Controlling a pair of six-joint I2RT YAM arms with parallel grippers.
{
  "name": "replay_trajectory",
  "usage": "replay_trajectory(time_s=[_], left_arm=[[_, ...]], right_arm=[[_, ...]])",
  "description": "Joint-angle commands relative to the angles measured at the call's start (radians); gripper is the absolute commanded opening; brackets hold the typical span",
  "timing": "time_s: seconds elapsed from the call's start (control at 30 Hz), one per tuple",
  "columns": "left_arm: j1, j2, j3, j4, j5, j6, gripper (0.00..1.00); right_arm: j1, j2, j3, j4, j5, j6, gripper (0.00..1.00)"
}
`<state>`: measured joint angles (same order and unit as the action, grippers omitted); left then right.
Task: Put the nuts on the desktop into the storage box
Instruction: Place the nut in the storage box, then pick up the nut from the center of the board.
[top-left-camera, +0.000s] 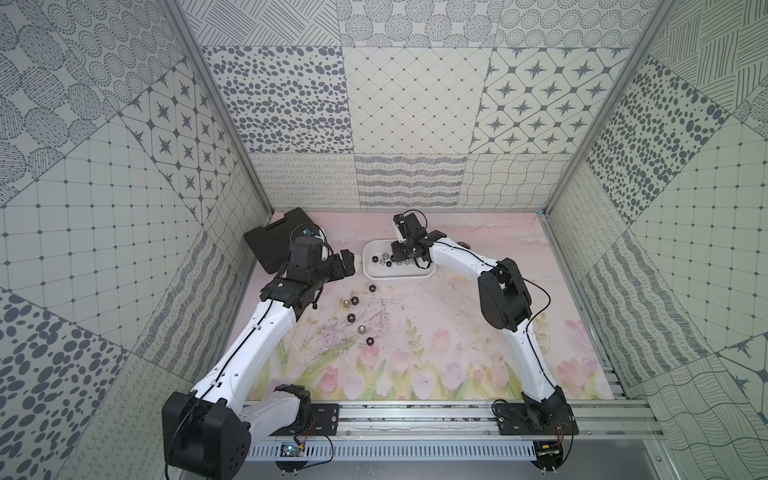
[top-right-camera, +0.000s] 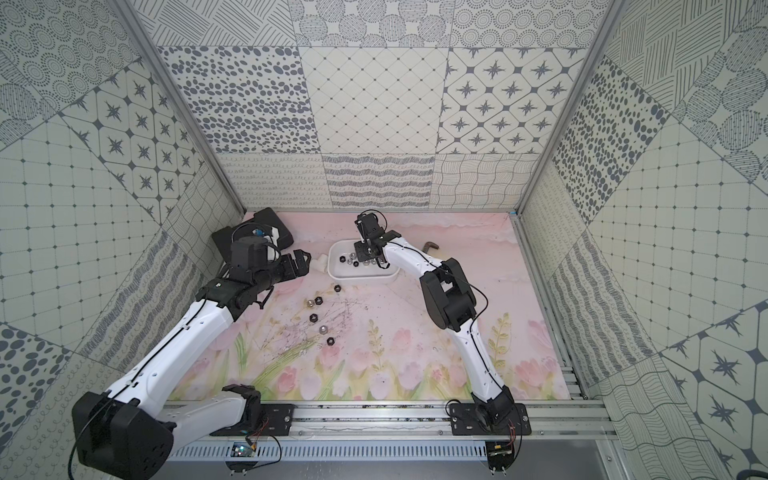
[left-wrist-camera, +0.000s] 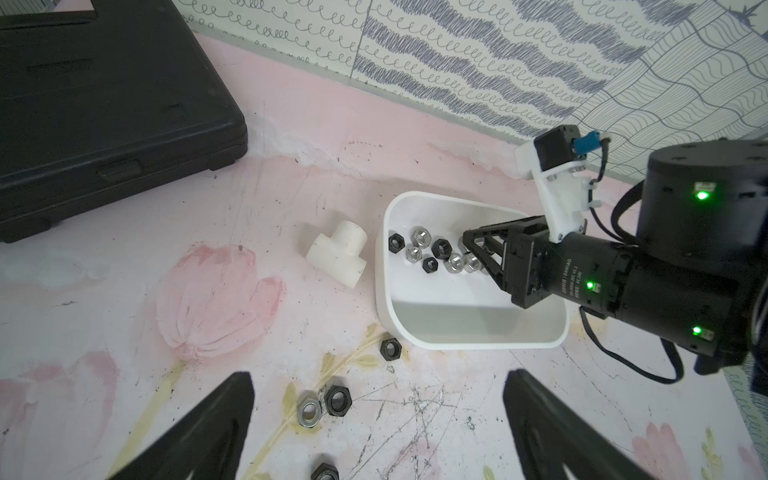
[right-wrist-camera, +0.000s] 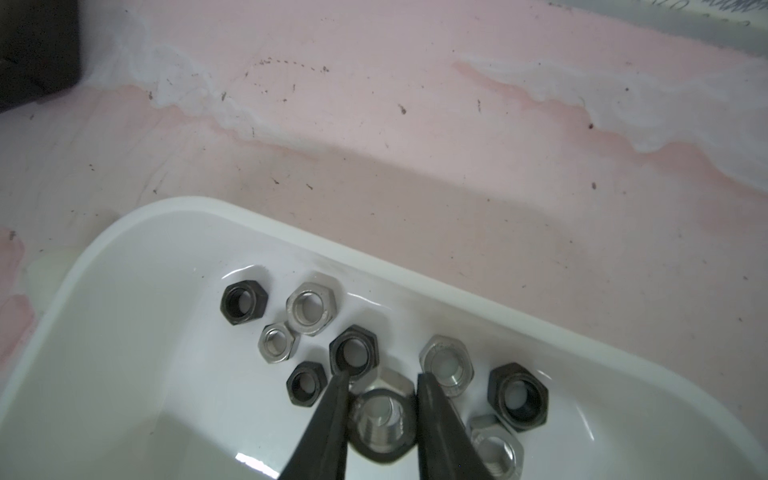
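My right gripper moves down slightly toward the bare bottom of the box between the black and silver nuts next. It releases its nut, which already hangs inside the box.
The white storage box lies at the back of the desktop, with several black and silver nuts inside it. My right gripper reaches down into the box, shut on a nut squeezed between its two fingertips just above the others. Several more nuts lie scattered on the desktop in front of the box. My left gripper hovers open above them, left of the box, holding nothing.
A white T-shaped pipe fitting lies just left of the box. A flat black case fills the back left corner. A dark hex key lies behind the right arm. Patterned walls enclose three sides.
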<state>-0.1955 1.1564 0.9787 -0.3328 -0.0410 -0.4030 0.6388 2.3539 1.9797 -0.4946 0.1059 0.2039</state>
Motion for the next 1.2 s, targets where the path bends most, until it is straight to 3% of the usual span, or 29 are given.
replay_trajectory(time_s=[0.0,0.43,0.63,0.7,0.97,1.17], left_arm=[[-0.001,-0.006,0.009,-0.015,-0.014,0.023,0.99],[-0.001,-0.004,0.005,-0.012,-0.014,0.023,0.99],[-0.001,-0.002,0.003,-0.011,-0.013,0.023,0.99],[-0.001,-0.002,0.003,-0.011,-0.013,0.023,0.99],[-0.001,0.002,0.002,-0.012,-0.012,0.021,0.99],[-0.001,-0.004,0.002,-0.015,-0.014,0.023,0.99]], right_arm=[[0.006,0.043,0.031,0.016,0.036,-0.015,0.16],[0.012,0.104,0.072,0.018,0.057,-0.021,0.19],[0.012,0.095,0.057,0.016,0.07,-0.023,0.45],[0.013,0.086,0.054,0.016,0.069,-0.028,0.49],[0.058,-0.037,0.029,0.02,0.102,-0.069,0.52],[0.142,-0.203,-0.106,0.042,0.068,-0.081,0.52]])
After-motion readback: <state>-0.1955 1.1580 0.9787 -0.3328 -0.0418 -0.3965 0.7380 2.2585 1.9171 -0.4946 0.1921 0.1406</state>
